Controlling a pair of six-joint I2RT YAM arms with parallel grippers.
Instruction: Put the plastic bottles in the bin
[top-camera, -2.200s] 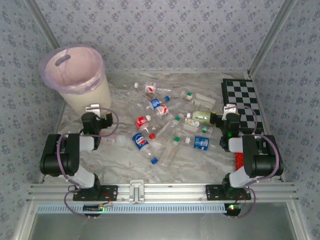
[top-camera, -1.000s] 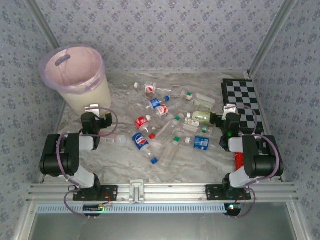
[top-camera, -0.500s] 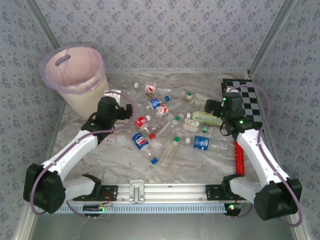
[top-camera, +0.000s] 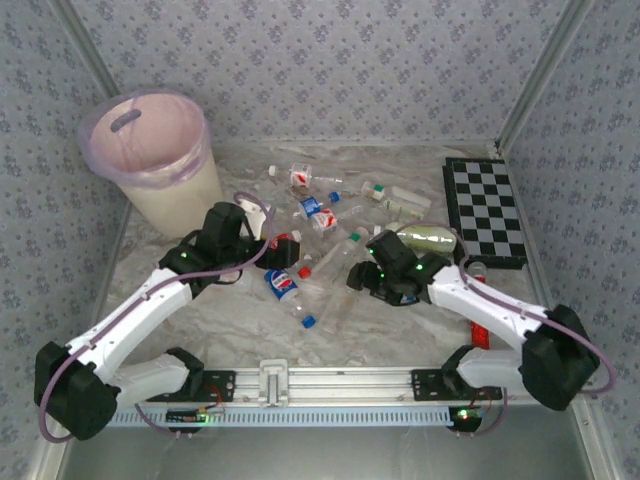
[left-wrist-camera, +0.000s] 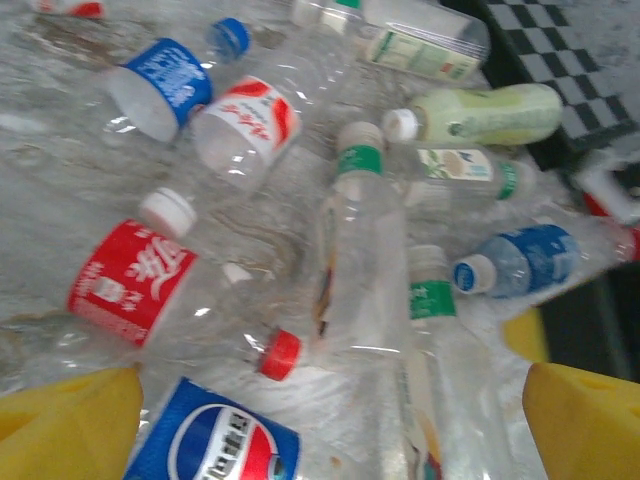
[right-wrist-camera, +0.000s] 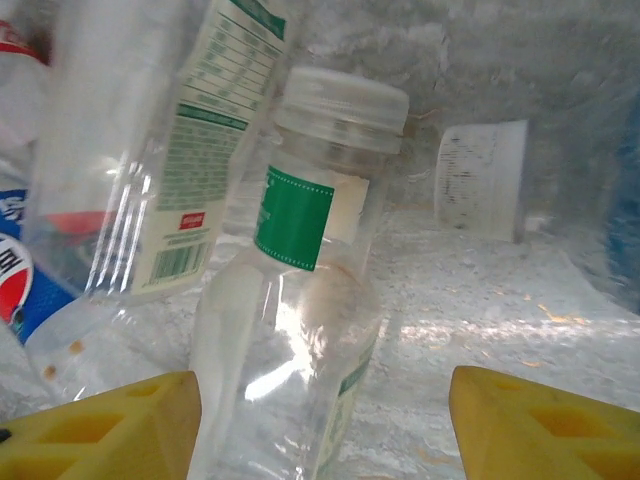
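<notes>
My left gripper, the one nearer the bin, swings toward the right gripper next and onto the clear green-banded bottle's body, which lies across from my left gripper.
Several plastic bottles lie scattered mid-table. My left gripper hovers open over a red-labelled bottle and a Pepsi-labelled bottle. In the left wrist view the left gripper stands wide, above the Pepsi bottle and a clear green-banded bottle, gripping nothing. My right gripper reaches leftward into the pile. Between the right gripper fingers stands a clear bottle with a green band and white cap. It is close to the left finger, with a gap to the right finger. The bin stands far left.
A black-and-white chequered board lies at the far right, also in the left wrist view. A pale-green bottle lies behind my right arm. Patterned walls close in the table on three sides.
Both arms have unfolded from their near-edge rest and reached into the bottle pile. The right jaws have narrowed around the green-banded bottle; the left jaws stay wide.
</notes>
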